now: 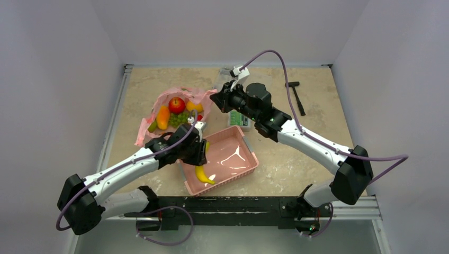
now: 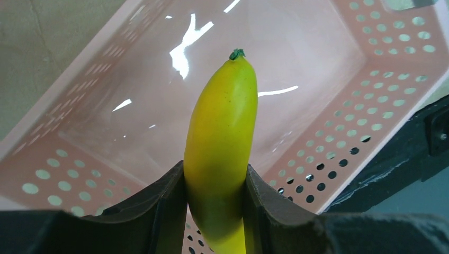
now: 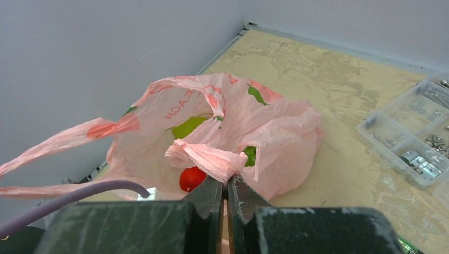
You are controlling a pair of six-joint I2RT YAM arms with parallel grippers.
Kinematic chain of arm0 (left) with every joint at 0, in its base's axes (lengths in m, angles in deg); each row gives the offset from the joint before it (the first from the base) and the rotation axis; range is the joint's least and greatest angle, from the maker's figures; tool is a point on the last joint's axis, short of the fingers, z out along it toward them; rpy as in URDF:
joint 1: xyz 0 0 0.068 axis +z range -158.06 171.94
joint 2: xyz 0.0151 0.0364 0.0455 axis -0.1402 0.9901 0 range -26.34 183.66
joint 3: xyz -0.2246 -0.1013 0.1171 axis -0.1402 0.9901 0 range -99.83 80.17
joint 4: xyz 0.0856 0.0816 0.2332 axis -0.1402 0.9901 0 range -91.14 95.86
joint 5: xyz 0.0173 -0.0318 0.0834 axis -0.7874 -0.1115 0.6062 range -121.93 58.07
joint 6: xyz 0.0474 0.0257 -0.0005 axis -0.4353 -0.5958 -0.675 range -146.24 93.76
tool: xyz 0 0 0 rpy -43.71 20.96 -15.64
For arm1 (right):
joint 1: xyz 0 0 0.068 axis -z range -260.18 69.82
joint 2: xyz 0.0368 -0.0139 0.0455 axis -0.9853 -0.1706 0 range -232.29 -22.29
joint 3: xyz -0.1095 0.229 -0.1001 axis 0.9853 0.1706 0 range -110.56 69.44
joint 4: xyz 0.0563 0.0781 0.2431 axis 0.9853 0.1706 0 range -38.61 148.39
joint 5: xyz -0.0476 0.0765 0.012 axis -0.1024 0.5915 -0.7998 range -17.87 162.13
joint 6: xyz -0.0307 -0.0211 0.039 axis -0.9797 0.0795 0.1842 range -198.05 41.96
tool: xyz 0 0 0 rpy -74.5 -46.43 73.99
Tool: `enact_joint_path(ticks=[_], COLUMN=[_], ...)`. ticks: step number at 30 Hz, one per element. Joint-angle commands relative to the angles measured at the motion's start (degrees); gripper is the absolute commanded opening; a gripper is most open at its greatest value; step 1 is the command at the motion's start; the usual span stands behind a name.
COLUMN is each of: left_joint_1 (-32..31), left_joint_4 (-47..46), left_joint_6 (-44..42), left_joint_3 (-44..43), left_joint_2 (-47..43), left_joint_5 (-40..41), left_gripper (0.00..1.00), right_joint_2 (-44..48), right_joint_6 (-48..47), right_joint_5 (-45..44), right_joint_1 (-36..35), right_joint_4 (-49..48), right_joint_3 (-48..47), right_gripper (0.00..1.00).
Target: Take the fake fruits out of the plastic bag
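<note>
My left gripper lowers the yellow banana toward the bare bottom of the pink basket next and releases it inside, since the basket's bottom lies below.
The pink plastic bag lies open at the far left, with a red apple, green grapes, an orange piece and a yellow piece inside. My right gripper is shut on the bag's edge; a red fruit shows in the bag below it in the right wrist view. My left gripper is shut on the yellow banana, also seen from above, and holds it over the rigid pink basket.
The pink latticed basket stands at the near middle. A clear parts box with small hardware lies behind it. A black tool lies at the far right. Walls close in the left and back.
</note>
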Motion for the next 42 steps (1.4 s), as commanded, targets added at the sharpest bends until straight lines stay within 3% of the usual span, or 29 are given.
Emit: enact_joint_path(ticks=[1, 8, 20, 24, 32, 37, 42], left_joint_1=[-0.1, -0.1, -0.1, -0.1, 0.0, 0.0, 1.0], left_joint_4=[3.3, 4.0, 6.6, 8.8, 7.6, 0.1, -5.4], left_joint_6=[0.0, 2.9, 5.8, 6.6, 5.6, 5.2, 3.2], left_joint_3=[-0.4, 0.0, -1.0, -1.6, -6.4, -7.6, -10.3], left_joint_2=[2.1, 9.1, 9.5, 3.5, -11.6, -16.4, -13.2], left_joint_5=[3.9, 4.5, 8.6, 8.3, 10.2, 19.4, 28.3], left_gripper=[0.14, 0.2, 0.7, 0.71, 0.62, 0.6, 0.6], right_joint_2=[0.8, 0.3, -0.2, 0.0, 1.2, 1.6, 1.7], right_joint_6=[-0.5, -0.2, -0.5, -0.7, -0.8, 0.1, 0.3], right_joint_5=[-0.2, 0.2, 0.2, 0.3, 0.2, 1.9, 1.9], right_joint_1=[0.1, 0.0, 0.0, 0.0, 0.0, -0.3, -0.9], right_joint_4=[-0.9, -1.3, -1.5, -1.4, -1.6, -2.0, -1.4], right_joint_3=[-0.4, -0.7, -0.5, -0.3, 1.4, 1.8, 0.9], right_gripper=[0.0, 0.0, 0.0, 0.0, 0.0, 0.0, 0.0])
